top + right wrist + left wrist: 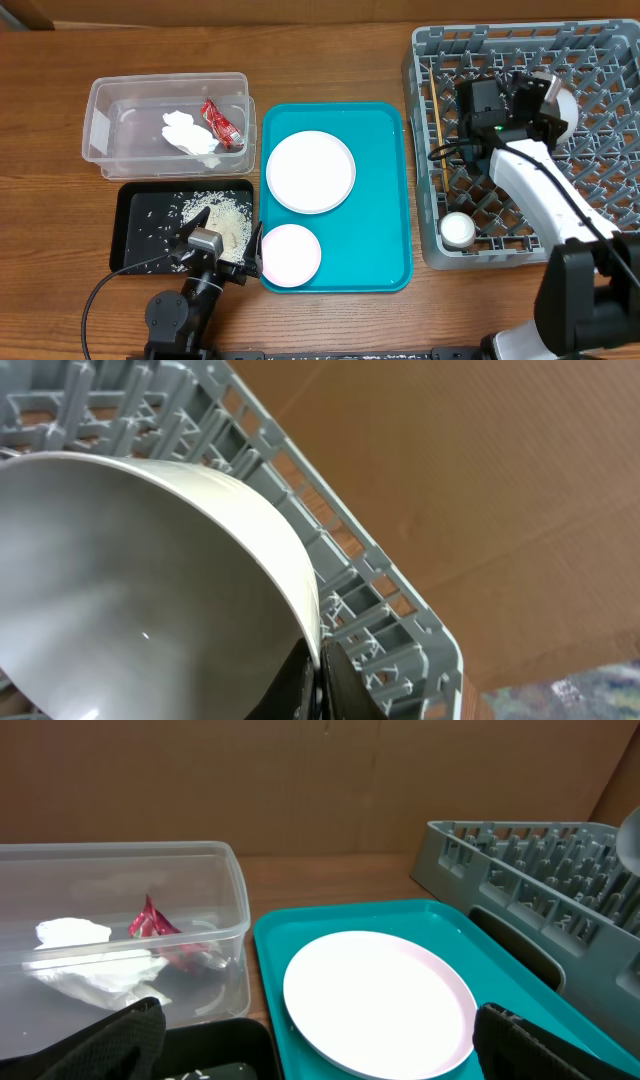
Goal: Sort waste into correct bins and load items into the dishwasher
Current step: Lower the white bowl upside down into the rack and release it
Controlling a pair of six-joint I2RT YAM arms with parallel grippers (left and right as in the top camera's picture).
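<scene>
The pegs beside the chopsticks get my right gripper over them next, to the left in the overhead view, to release, with the tilted bowl still away from the chopsticks.
The clear tub (100,130) holds the white napkin (190,133) and the red wrapper (222,122); both also show in the left wrist view, the napkin (75,933) beside the wrapper (150,920). Rice grains (225,215) lie in the black tray (128,225). A large white plate (310,172) and a smaller pinkish plate (290,255) sit on the teal tray (380,200). The grey rack (620,150) holds chopsticks (436,110) and a small cup (459,230). My right gripper (318,655) is shut on the rim of a white bowl (150,580), tilted over the rack. My left gripper (320,1020) is open and empty, between the black and teal trays.
The rack's pegs and outer wall (380,580) stand close by the held bowl. Bare wooden table (330,60) lies behind the tub and trays. The left arm's cable (95,300) loops near the front edge.
</scene>
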